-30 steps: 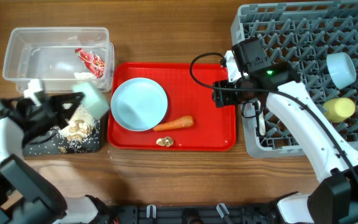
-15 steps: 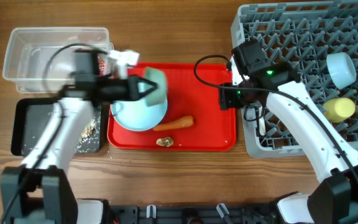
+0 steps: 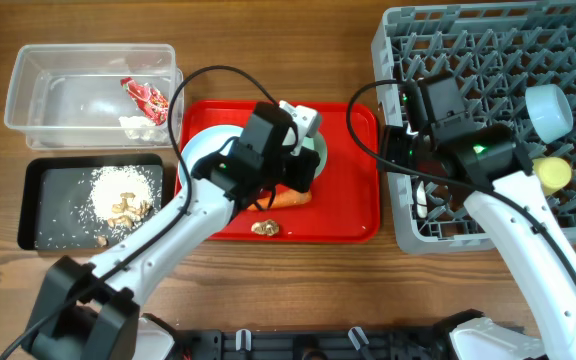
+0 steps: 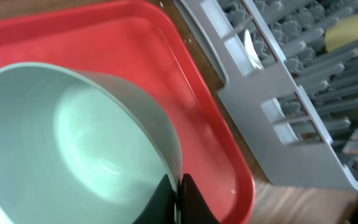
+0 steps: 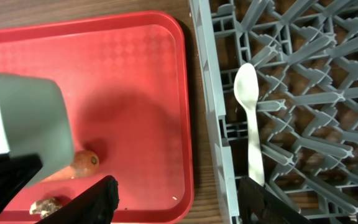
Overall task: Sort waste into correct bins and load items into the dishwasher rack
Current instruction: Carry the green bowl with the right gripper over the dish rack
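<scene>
The bare red tray bottom beyond the carrot lies below my left gripper, so the gripper will next bring the bowl down onto it and release the bowl's rim.
My left gripper (image 3: 298,150) (image 4: 178,198) is shut on the rim of a pale green bowl (image 3: 312,168) (image 4: 73,143), held over the right half of the red tray (image 3: 353,215). The bowl also shows in the right wrist view (image 5: 30,124). The light blue plate (image 3: 200,148) lies under my left arm. A carrot (image 3: 290,198) (image 5: 82,163) and a golden-brown lump (image 3: 264,227) (image 5: 48,205) lie on the tray. My right gripper (image 3: 396,150) (image 5: 176,183) is open and empty between the tray and the dishwasher rack (image 3: 488,60). The white spoon (image 3: 420,200) (image 5: 250,118) lies in the rack.
The rack also holds a second bowl (image 3: 548,110) and the yellow cup (image 3: 551,172). The clear tub (image 3: 58,75) holds the red-and-white wrapper (image 3: 148,97) and the tissue (image 3: 133,122). The black tray (image 3: 43,215) holds rice-like scraps (image 3: 118,190).
My left arm has swung from the black tray rightward across the red tray, carrying the bowl. My right arm has shifted slightly to the right.
</scene>
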{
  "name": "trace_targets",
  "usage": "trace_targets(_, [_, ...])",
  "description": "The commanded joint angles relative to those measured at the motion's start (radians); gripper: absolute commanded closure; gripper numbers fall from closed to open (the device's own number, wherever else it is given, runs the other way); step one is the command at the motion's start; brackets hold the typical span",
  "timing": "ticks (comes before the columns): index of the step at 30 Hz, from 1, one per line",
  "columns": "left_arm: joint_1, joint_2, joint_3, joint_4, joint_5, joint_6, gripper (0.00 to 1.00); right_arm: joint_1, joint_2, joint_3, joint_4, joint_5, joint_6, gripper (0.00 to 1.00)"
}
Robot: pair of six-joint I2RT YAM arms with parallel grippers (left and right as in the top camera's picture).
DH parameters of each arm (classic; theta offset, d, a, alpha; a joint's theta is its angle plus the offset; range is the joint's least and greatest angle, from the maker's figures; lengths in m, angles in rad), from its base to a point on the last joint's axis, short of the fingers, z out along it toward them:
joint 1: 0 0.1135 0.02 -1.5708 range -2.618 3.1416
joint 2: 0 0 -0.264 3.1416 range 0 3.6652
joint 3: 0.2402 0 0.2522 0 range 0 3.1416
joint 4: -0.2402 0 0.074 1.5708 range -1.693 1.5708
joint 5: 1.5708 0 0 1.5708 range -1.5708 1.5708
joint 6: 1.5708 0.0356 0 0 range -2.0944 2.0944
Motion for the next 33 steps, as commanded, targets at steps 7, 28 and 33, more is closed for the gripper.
trace_targets(7, [-0.003, 0.114, 0.013, 0.076, -0.078, -0.009, 0.88, 0.003, -0.008, 0.004, -0.003, 0.026, 0.022, 0.33])
trace_targets(28, [0.298, -0.209, 0.014, -0.314, -0.078, -0.092, 0.43, 0.003, 0.174, 0.003, 0.279, -0.226, -0.087, 0.23])
trace_targets(33, [0.403, -0.224, 0.014, -0.392, -0.078, -0.092, 0.38, 0.012, 0.321, 0.003, 0.359, -0.267, -0.104, 0.24])
